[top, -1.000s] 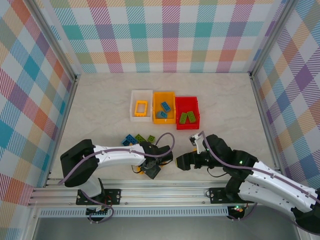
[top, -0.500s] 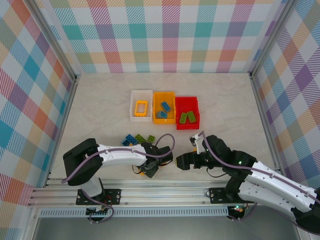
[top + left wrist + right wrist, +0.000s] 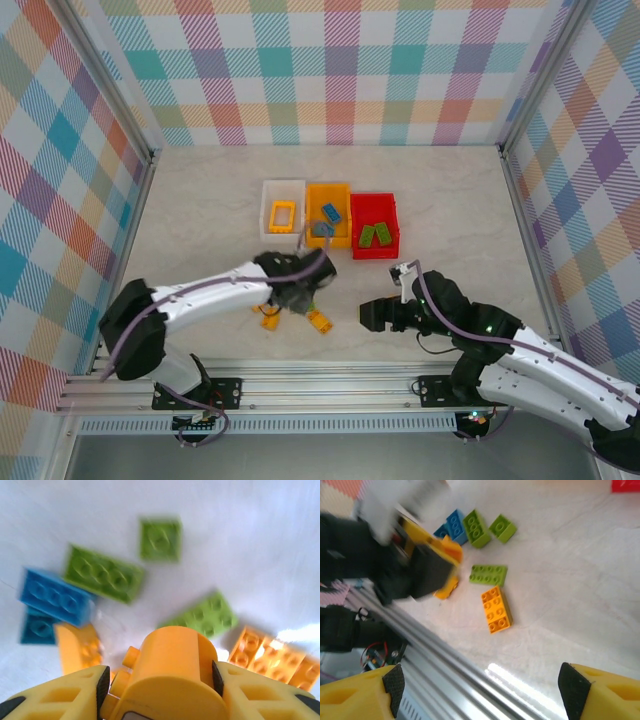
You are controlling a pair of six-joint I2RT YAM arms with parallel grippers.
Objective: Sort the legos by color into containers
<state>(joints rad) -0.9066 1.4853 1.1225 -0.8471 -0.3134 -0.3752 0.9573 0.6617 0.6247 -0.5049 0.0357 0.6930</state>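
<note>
The left gripper carries the rounded lego outward to the white container with the yellow frame (image 3: 283, 216) next and releases it over that like-colored frame.
My left gripper (image 3: 296, 296) (image 3: 157, 680) is shut on an orange-yellow rounded lego (image 3: 175, 662), held above the loose pile. Below it lie green legos (image 3: 102, 574) (image 3: 202, 615), a small green square (image 3: 160, 540), blue legos (image 3: 55, 597) and yellow ones (image 3: 272, 657). My right gripper (image 3: 372, 315) (image 3: 480, 685) stands open with nothing between its fingers, high over the table to the right of a yellow lego (image 3: 319, 321) (image 3: 496, 609). At the back stand the white container (image 3: 283, 238) with a yellow frame (image 3: 283, 216), the orange container (image 3: 329, 243) with blue legos (image 3: 329, 212), and the red container (image 3: 374, 254) with green legos (image 3: 373, 235).
A metal rail (image 3: 300, 378) runs along the near edge, close behind both grippers. Another yellow lego (image 3: 268, 319) lies left of the left gripper. Checked walls close in the table on three sides, with open tabletop to the right of the containers (image 3: 450, 230).
My left gripper closed on the yellow lego near the front edge and has lifted it away toward the containers. My right gripper has shifted slightly to the right and back and narrowed a little.
</note>
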